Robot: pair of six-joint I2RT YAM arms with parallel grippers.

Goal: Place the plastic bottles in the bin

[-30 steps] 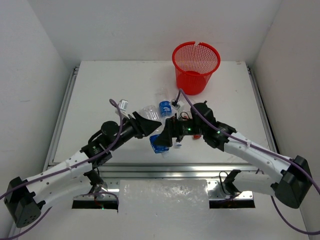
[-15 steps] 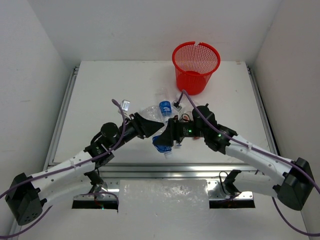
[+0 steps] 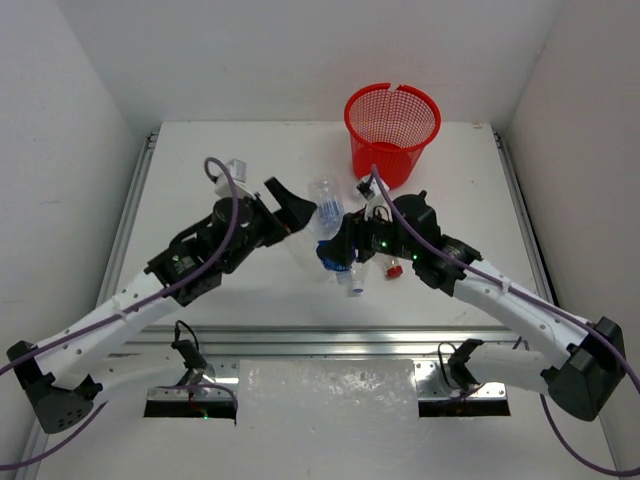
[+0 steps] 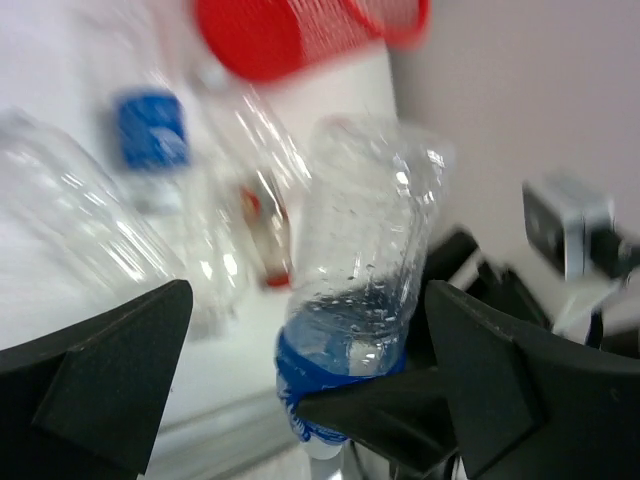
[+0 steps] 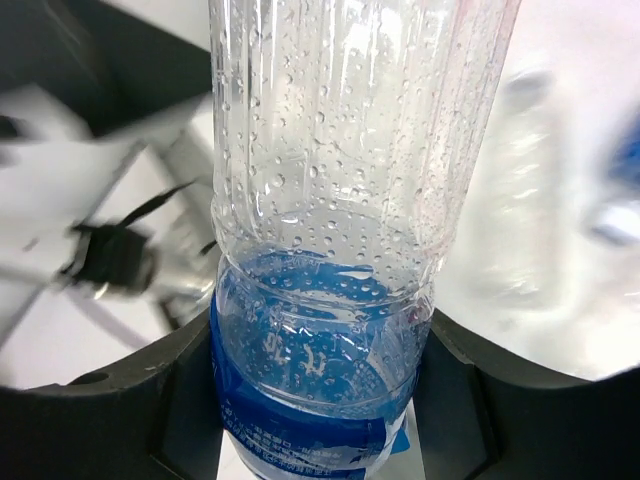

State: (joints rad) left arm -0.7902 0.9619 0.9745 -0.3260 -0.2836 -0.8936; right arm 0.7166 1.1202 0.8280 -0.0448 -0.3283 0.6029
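My right gripper has the red bin's opening (image 3: 392,116) outward of it, to its right in the top view, so I will carry the bottle outward over the opening and let go.
My right gripper (image 3: 338,255) (image 5: 320,400) is shut on a clear plastic bottle (image 3: 326,215) (image 5: 340,190) with a blue label, gripping it at the label, white cap toward the near edge. In the left wrist view the same bottle (image 4: 362,260) stands between my left gripper's (image 4: 310,380) wide-open fingers (image 4: 110,370) without touching them. My left gripper (image 3: 298,208) sits just left of the bottle. The red mesh bin (image 3: 392,125) (image 4: 300,30) stands upright at the far edge. More plastic bottles lie on the table: a blue-labelled one (image 4: 152,135), a clear one (image 4: 60,220), and one with a red cap (image 3: 393,269).
The white table (image 3: 200,160) has a metal rail (image 3: 330,340) along its near edge and white walls on three sides. Purple cables (image 3: 225,190) loop above both wrists. The two arms meet close together at the middle of the table.
The right gripper has shut on the blue-labelled bottle. The left gripper has let go of it, opened wide and moved a little up and aside. The bottle has risen toward the bin.
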